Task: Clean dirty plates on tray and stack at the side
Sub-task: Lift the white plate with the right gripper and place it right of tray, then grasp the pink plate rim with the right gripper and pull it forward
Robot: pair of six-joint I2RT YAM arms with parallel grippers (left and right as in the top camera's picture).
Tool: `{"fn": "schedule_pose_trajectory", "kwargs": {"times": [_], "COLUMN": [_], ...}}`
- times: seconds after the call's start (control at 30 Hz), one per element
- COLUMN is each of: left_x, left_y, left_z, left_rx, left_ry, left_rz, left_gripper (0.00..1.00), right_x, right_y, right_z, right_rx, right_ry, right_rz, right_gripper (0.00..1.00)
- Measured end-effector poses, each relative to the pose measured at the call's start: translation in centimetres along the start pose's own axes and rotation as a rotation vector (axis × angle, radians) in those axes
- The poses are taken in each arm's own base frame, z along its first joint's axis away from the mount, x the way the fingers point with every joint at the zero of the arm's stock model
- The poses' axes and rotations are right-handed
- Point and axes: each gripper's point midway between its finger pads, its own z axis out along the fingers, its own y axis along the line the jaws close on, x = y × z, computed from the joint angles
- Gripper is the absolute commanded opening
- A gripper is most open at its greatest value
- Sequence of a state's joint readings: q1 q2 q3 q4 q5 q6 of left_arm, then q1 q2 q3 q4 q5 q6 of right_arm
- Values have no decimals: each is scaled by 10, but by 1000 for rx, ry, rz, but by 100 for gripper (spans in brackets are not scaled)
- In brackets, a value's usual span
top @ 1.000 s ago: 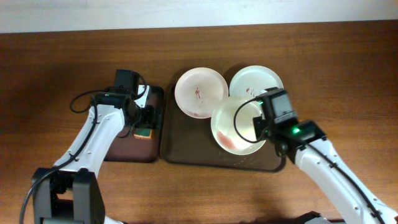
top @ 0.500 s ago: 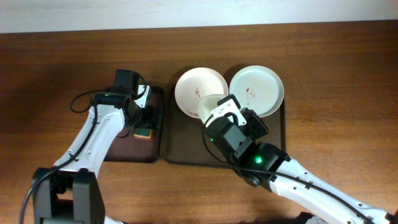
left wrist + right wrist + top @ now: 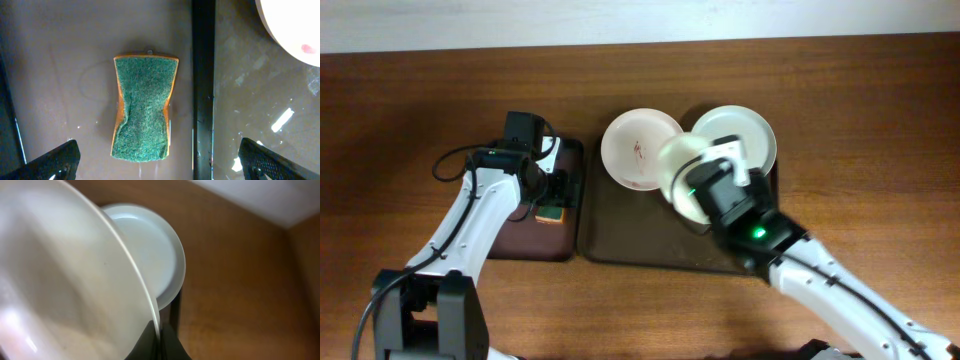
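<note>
I will next carry the third plate in my right gripper past the brown tray (image 3: pixel 620 240). Then I will lower it onto the empty part of the table to the right in the overhead view.
The brown tray (image 3: pixel 620 240) holds two white plates: one with red smears at the back left (image 3: pixel 638 148) and one at the back right (image 3: pixel 748 135). My right gripper (image 3: pixel 715 185) is shut on the rim of a third plate (image 3: pixel 682 172) and holds it tilted above the tray's middle. In the right wrist view the fingers (image 3: pixel 159 335) pinch that plate's rim (image 3: pixel 65 280), with the back-right plate (image 3: pixel 152 250) behind it. My left gripper (image 3: pixel 156 162) is open and hovers over a green sponge (image 3: pixel 144 107) without touching it.
The sponge (image 3: pixel 552 213) lies on a smaller dark tray with a black rim (image 3: pixel 525 243), left of the brown tray. The black rim (image 3: pixel 202 90) runs between the sponge and the brown tray. Bare wooden table (image 3: pixel 860 130) lies to the right.
My right arm has lifted the third plate off the tray, tilted it and swung it towards the tray's middle. The left arm and the sponge have not moved.
</note>
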State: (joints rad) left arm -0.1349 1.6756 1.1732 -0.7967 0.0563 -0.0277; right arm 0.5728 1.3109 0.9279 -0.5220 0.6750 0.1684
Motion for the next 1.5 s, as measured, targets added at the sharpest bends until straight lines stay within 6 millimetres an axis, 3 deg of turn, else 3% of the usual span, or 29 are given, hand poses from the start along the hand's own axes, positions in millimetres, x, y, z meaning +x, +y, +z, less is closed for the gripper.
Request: {"fn": "schedule_pose_trajectory", "kwargs": {"times": [0.1,0.2,0.27,0.33,0.43,0.53,0.63,0.73,0.8,0.9,0.97,1.07,1.1,1.13,1.23,1.37,1.5], "left_x": [0,0,0,0,0,0,0,0,0,0,0,0,0,0,0,0,0], "left_y": [0,0,0,0,0,0,0,0,0,0,0,0,0,0,0,0,0], "left_z": [0,0,0,0,0,0,0,0,0,0,0,0,0,0,0,0,0], "left_rx": [0,0,0,0,0,0,0,0,0,0,0,0,0,0,0,0,0], "left_ry": [2,1,0,0,1,1,0,0,1,1,1,1,1,1,0,0,0], "left_rz": [0,0,0,0,0,0,0,0,0,0,0,0,0,0,0,0,0], "left_gripper": [99,100,99,99,100,99,100,100,99,99,99,99,99,99,99,99,99], "right_x": [19,44,60,87,121,167,186,187,175,151,128,89,75,68,48,43,19], "right_y": [-34,-89,-116,-159,-194,-211,-209,-203,-204,-185,-157,-89,-57,-41,35,75,99], "right_z": [29,55,62,66,72,90,111,127,133,134,131,119,112,109,86,79,80], "right_rx": [-50,-60,-69,-23,32,63,41,-2,-44,-213,-372,-607,-678,-703,-791,-711,-684], "right_ry": [125,231,278,324,383,494,541,531,477,424,398,390,396,389,386,364,270], "right_rz": [234,499,633,802,945,1058,1097,1112,1113,1115,1070,918,836,785,560,437,448], "right_gripper": [4,4,4,4,4,4,4,37,41,41,41,42,41,42,46,46,46]}}
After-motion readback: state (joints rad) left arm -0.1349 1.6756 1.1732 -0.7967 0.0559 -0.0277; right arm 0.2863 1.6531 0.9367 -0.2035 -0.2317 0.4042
